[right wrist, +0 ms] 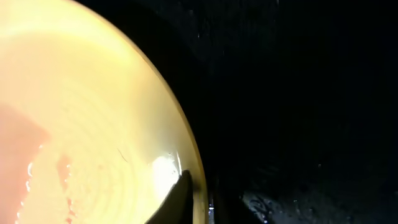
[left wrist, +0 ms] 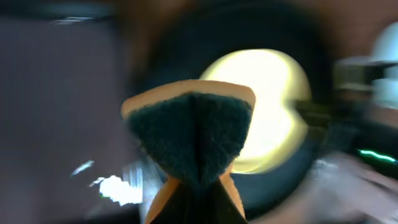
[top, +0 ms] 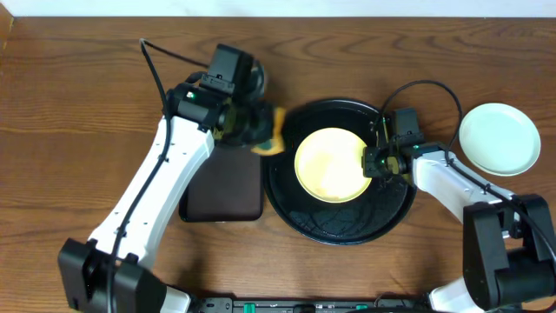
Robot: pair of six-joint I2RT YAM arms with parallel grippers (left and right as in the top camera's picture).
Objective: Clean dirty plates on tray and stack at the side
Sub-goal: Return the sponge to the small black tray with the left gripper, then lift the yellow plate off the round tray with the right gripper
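My right gripper lifts next, crosses over, lowers onto the mint-blue plate (top: pixel 499 138), which lies to its right in the overhead view beyond the tray's rim, and releases.
A pale yellow plate (top: pixel 331 164) lies in the large round black tray (top: pixel 339 223). My right gripper (top: pixel 375 164) is shut on the plate's right rim; in the right wrist view one finger lies on the plate's inner surface (right wrist: pixel 93 112), which carries a faint reddish smear at the left. My left gripper (top: pixel 261 132) is shut on a sponge (top: pixel 274 130) with a yellow-orange body and a dark green scrub face (left wrist: pixel 193 134), held at the tray's left edge. A pale mint-blue plate (top: pixel 499 138) lies on the table at the right of the tray.
A smaller rectangular black tray (top: pixel 222 187) lies left of the round tray, under my left arm. Cables loop from the grippers and run along both arms.
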